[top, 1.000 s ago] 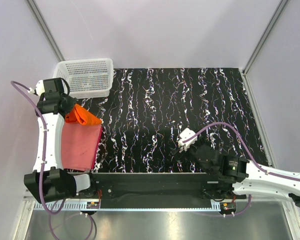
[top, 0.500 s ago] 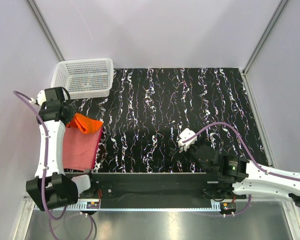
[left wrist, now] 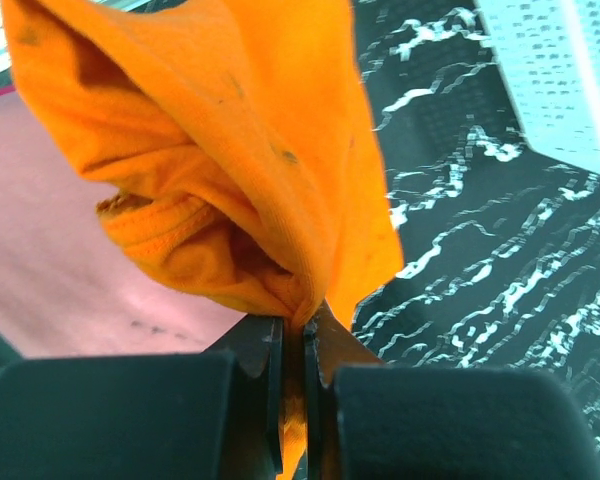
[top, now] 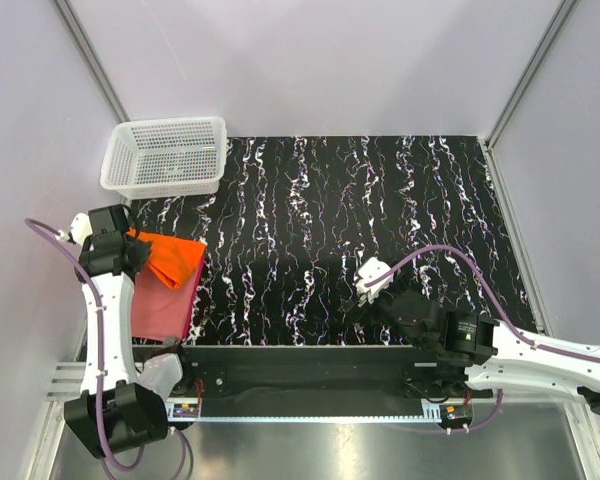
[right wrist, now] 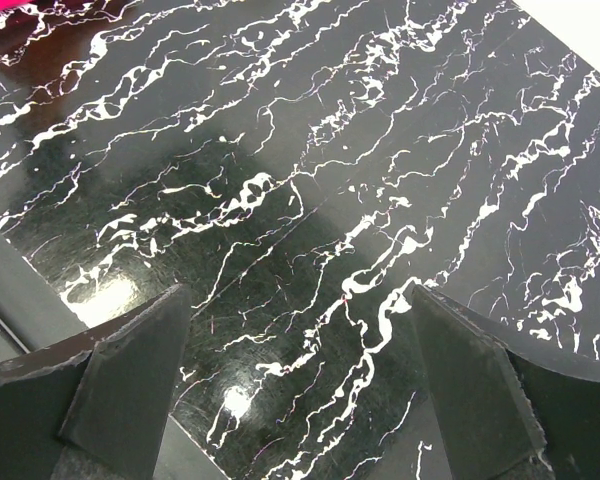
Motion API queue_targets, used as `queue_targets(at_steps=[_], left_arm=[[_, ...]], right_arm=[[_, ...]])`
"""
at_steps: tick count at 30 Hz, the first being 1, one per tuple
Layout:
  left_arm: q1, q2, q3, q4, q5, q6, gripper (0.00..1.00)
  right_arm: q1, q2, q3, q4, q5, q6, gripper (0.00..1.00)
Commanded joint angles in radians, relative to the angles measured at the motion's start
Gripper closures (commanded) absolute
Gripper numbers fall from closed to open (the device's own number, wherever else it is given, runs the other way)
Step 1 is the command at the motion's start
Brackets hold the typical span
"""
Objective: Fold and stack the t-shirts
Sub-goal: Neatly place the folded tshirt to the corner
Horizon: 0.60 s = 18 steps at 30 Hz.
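I will next take my left gripper back and down over the pink-red shirt's bare near part to let go of the orange shirt's edge, as orange cloth covers only the pink-red shirt's far end.
The orange t-shirt [top: 174,256] is bunched and folded, lying over the far end of the pink-red t-shirt [top: 160,305], which rests flat at the table's left front. My left gripper [top: 132,250] is shut on an edge of the orange shirt; in the left wrist view the cloth [left wrist: 230,170] is pinched between the closed jaws of the gripper [left wrist: 302,335], with the pink-red shirt [left wrist: 50,260] beneath. My right gripper [top: 372,277] hovers over the bare mat near the front centre; its fingers [right wrist: 130,370] stand wide apart with nothing between them.
A white mesh basket [top: 166,155] stands at the back left, its corner showing as a basket wall [left wrist: 560,70] in the left wrist view. The black marbled mat [top: 380,200] covers the table. Purple cables trail from both arms.
My left gripper has drawn the orange shirt toward the front, away from the basket, spreading it further over the pink-red shirt. The right arm has stayed put.
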Motion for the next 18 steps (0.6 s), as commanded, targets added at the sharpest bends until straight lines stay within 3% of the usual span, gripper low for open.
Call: queue_targets(at_steps=[1, 18], left_arm=[[0.017, -0.034, -0.018, -0.013, -0.043, -0.016, 1.00], [0.089, -0.091, -0.122, -0.105, -0.100, -0.021, 1.00]], right_arm=[[0.000, -0.017, 0.010, 0.011, -0.024, -0.004, 0.02], [0.000, -0.017, 0.008, 0.008, -0.041, 0.002, 0.02]])
